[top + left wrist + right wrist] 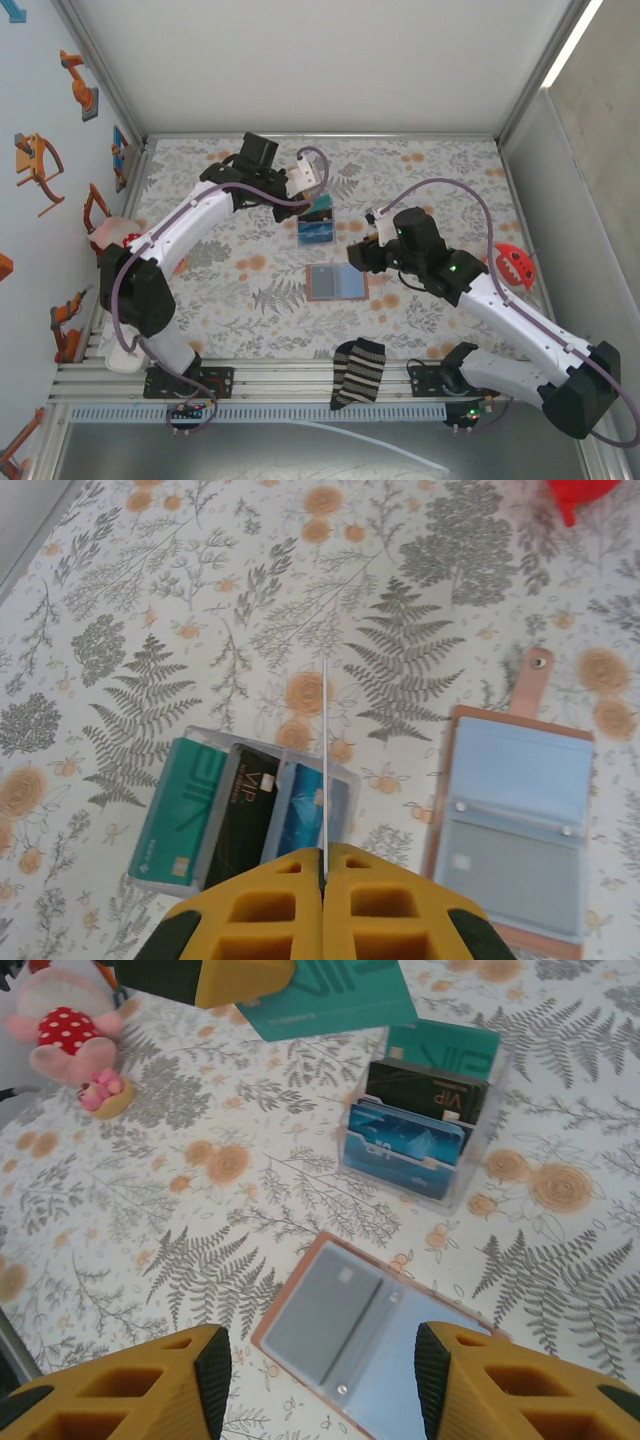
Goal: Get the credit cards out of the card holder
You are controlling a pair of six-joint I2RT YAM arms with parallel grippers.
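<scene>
The teal card goes outward and down to the card stand's teal section (323,201) (178,808) next, where my left gripper releases it beside its match.
The card holder (335,283) lies open and flat on the floral cloth, tan rim up and light-blue sleeves showing. A greyish card shape (335,1315) sits in one sleeve. My left gripper (325,852) is shut on a teal credit card (330,1000), seen edge-on in its own wrist view, above a clear card stand (245,815). The stand holds a teal, a black and a blue card. In the top view the left gripper (303,178) hangs at the far middle. My right gripper (320,1360) stands open over the card holder (370,1345) with nothing between its fingers.
A pink plush toy (60,1030) sits at the left edge of the table. A red toy (512,262) lies at the right, beside the right arm. A striped sock (358,372) lies on the near rail. Walls close in the table's far and side edges.
</scene>
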